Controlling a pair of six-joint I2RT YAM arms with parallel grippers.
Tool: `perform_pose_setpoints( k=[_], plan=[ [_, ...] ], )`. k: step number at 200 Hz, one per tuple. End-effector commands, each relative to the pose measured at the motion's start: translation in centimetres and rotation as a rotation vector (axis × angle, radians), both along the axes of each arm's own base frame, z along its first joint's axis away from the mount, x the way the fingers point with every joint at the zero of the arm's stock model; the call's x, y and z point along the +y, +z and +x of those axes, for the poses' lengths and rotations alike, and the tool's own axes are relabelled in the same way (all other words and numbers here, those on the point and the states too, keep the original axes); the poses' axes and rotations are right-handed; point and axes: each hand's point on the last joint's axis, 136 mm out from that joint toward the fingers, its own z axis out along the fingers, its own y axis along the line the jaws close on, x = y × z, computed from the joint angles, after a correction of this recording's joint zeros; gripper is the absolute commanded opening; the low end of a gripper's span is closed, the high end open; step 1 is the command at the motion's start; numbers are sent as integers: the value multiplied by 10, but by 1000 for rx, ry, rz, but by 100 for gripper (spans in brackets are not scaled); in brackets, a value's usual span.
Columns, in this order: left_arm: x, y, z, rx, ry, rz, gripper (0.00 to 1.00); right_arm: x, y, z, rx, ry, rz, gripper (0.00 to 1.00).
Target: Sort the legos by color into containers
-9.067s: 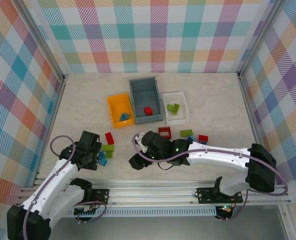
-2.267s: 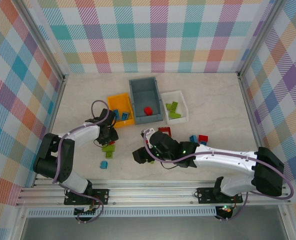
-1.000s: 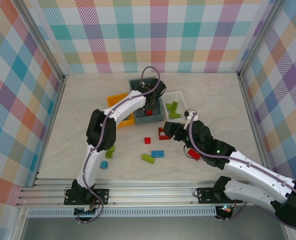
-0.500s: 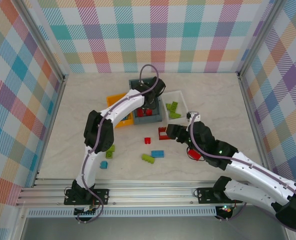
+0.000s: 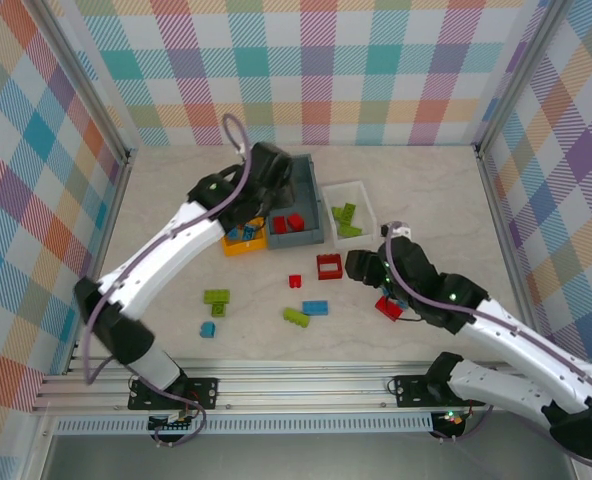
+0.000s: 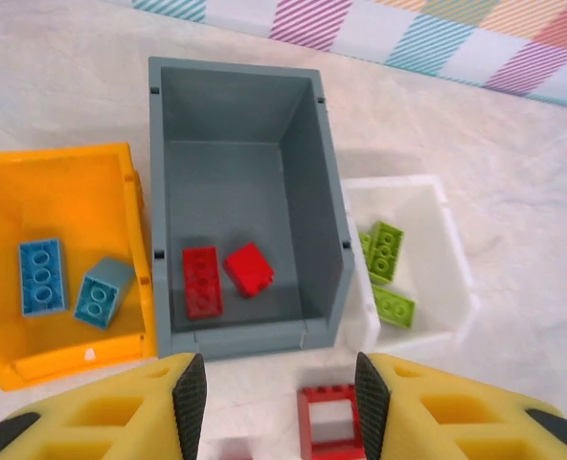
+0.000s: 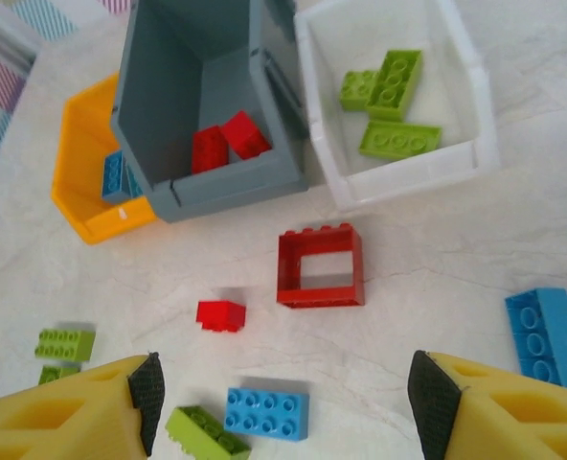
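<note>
My right gripper turns while moving back and down next, fingers astride the long sides of the lime green lego (image 5: 296, 317) (image 7: 206, 436), because it lies at an angle beside the blue brick.
The grey-blue bin (image 6: 312, 144) holds two red bricks (image 6: 202, 281). To its left, the orange bin (image 6: 63, 168) holds two blue bricks (image 6: 41, 276), and to its right the white bin (image 6: 451, 259) holds lime green bricks (image 6: 387, 251). My left gripper (image 5: 261, 205) (image 6: 280, 407) hangs open and empty above the near ends of the bins. My right gripper (image 5: 352, 265) (image 7: 287, 402) is open and empty, high above the table beside a red frame brick (image 7: 321, 268) (image 5: 328, 266). A small red brick (image 7: 220, 314), a blue brick (image 7: 267, 413) and a green brick (image 7: 205, 431) lie loose between its fingers' reach.
More loose bricks lie on the table: two green ones (image 5: 216, 297) and a blue one (image 5: 207, 329) at the left, and red and blue ones (image 5: 388, 306) under the right arm. Checkered walls enclose the table on three sides.
The left gripper has risen from beside the loose bricks and reached forward over the bins. The right gripper has moved to the right and away from the near side.
</note>
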Motion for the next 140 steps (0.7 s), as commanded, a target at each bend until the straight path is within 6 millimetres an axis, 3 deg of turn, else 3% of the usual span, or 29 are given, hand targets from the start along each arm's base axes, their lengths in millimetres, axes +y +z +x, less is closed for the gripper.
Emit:
perform_pose_setpoints(
  k=[1, 15, 33, 54, 71, 92, 113, 140],
  plan=[
    [2, 4, -38, -4, -63, -134, 47, 46, -35, -29, 130, 271, -113, 72],
    [18, -6, -63, 15, -54, -190, 47, 81, -61, -49, 162, 455, -187, 74],
    [47, -19, -95, 27, -16, -253, 47, 110, -93, -64, 199, 633, -269, 73],
    [86, -36, -130, 20, 51, -313, 48, 124, -118, -62, 201, 737, -371, 73],
    [119, -53, -155, 8, 124, -359, 49, 138, -123, -56, 187, 801, -422, 74],
    [146, -73, -180, 2, 175, -423, 50, 154, -132, -55, 188, 886, -475, 73],
    [170, -88, -198, -7, 234, -457, 50, 161, -149, -52, 217, 937, -558, 68],
    [186, -87, -207, -42, 264, -482, 51, 164, -168, -48, 245, 952, -646, 60]
  ],
)
